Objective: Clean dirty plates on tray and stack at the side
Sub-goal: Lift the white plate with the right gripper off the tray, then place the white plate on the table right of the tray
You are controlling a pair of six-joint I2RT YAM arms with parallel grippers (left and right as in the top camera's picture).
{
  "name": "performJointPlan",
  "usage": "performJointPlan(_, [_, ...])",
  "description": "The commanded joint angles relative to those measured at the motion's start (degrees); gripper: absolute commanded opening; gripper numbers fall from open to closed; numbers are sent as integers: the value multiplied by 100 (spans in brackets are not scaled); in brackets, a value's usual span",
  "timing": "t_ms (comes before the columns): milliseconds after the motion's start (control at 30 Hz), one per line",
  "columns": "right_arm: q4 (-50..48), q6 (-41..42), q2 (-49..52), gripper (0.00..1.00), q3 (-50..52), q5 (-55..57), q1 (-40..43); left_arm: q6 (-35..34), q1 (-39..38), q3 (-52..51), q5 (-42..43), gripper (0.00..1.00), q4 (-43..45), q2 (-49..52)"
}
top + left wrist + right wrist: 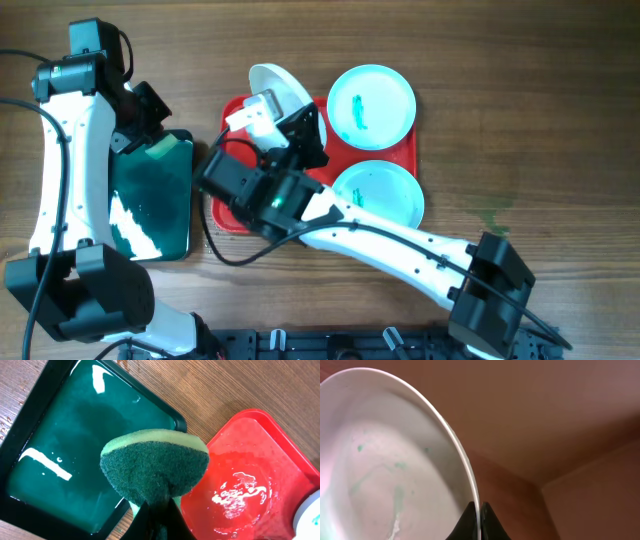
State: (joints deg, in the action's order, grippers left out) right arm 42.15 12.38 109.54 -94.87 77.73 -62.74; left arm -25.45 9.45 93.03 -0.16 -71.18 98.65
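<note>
The wood there is clear, so my right gripper will next pass the other plates toward the green stain and lower the plate for release on the table.
My right gripper [303,118] is shut on the rim of a white plate [278,88] and holds it tilted above the red tray [225,208]. The plate's face [380,475] carries faint green smears, and the jaws [479,510] pinch its edge. Two more white plates with green stains lie on the tray, one at the back right [371,104], one at the front right [378,195]. My left gripper [152,128] is shut on a green sponge [155,467] over the right edge of the black basin of green water [75,455], beside the tray [250,485].
The black basin [150,200] sits left of the tray on the wooden table. A green stain [492,212] marks the wood to the right of the tray. The right arm stretches from the front right across the tray.
</note>
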Motion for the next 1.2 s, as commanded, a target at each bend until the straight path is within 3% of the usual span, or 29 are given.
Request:
performJointPlan(0, [-177, -358, -57, 4, -70, 535, -42, -229, 4, -26, -55, 4, 20, -39])
performJointPlan(200, [-232, -321, -57, 4, -70, 205, -39, -254, 4, -26, -57, 4, 28, -39])
performJointPlan(367, [125, -286, -66, 4, -70, -1976, 22, -501, 4, -26, -31, 4, 44, -39])
performJointPlan(533, [813, 455, -446, 4, -70, -4229, 627, -503, -42, -26, 273, 4, 42, -39])
performJointPlan(667, [1097, 446, -973, 4, -70, -6170, 1755, -505, -315, -26, 356, 4, 103, -39])
performJointPlan(800, [1484, 459, -1399, 4, -70, -7750, 3512, -509, -752, -26, 358, 4, 293, -39])
performJointPlan(1000, [1912, 468, -1397, 4, 199, -8430, 5952, -728, -1388, -26, 352, 4, 719, -39])
performJointPlan(1167, [1311, 415, -1386, 4, 1294, -8651, 7630, -728, -1639, -26, 348, 4, 1040, -35])
